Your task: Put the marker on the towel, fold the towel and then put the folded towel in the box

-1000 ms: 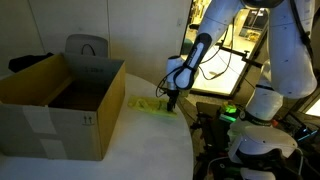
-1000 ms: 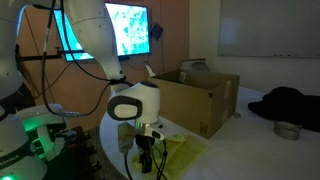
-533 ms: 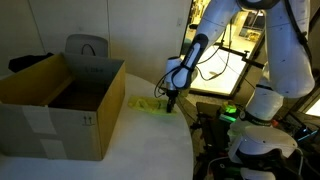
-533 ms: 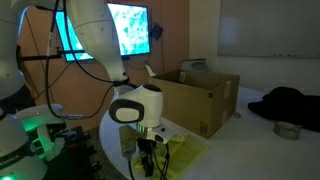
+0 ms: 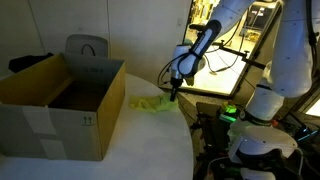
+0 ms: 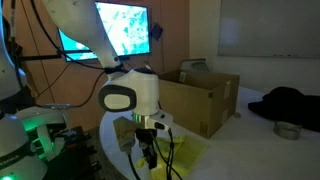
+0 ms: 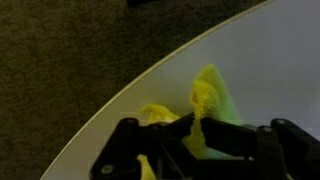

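My gripper lifts the pinched edge of the towel next, carries it across the spread part and releases it there. The spread part of the towel (image 5: 150, 104) lies toward the box from my gripper.
My gripper (image 7: 195, 122) is shut on a pinched edge of the yellow-green towel (image 7: 212, 96), which hangs bunched below the jaws in the wrist view. In both exterior views the gripper (image 5: 175, 95) (image 6: 148, 158) hovers a little above the white table near its rounded edge, next to the open cardboard box (image 5: 60, 105) (image 6: 195, 95). The towel (image 5: 150, 104) (image 6: 186, 154) trails from the fingers down onto the table beside the box. The marker is out of view.
The round white table (image 7: 275, 55) ends close to the gripper, with dark carpet (image 7: 60, 60) beyond its edge. A grey chair (image 5: 86, 46) stands behind the box. A dark bundle (image 6: 285, 103) and a small bowl (image 6: 287, 129) lie at the table's far side.
The jaws have shut on the towel's edge, and the arm has risen a little, pulling that edge up off the table.
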You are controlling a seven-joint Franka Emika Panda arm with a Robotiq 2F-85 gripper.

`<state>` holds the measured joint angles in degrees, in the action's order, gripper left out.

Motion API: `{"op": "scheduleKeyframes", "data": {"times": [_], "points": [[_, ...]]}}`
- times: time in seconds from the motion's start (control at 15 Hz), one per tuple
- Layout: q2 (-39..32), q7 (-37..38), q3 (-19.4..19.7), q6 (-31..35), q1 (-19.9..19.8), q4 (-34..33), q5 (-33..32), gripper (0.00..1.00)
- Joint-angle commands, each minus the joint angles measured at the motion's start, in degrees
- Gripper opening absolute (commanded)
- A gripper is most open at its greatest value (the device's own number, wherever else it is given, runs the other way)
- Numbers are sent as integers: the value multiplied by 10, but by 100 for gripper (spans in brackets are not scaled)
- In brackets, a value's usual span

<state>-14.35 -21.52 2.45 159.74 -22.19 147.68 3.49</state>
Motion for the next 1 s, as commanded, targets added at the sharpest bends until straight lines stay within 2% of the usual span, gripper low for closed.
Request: {"op": "scheduleKeyframes", "data": {"times": [0.0,0.13,0.2,0.27,0.4,0.6,0.67,0.8,0.93], "points": [[117,-84,-14,2,-11,60,70,0],[154,-135,-10,-4,7,63,139,0],[166,-138,-2,2,25,63,161,0],[170,-132,-24,9,13,58,172,0],[154,-92,-34,24,30,37,171,0],[88,33,-61,81,50,1,108,0],[66,77,-22,100,92,-8,77,0],[20,165,0,119,117,-36,6,0],[-24,259,53,111,168,-78,-66,0]]}}
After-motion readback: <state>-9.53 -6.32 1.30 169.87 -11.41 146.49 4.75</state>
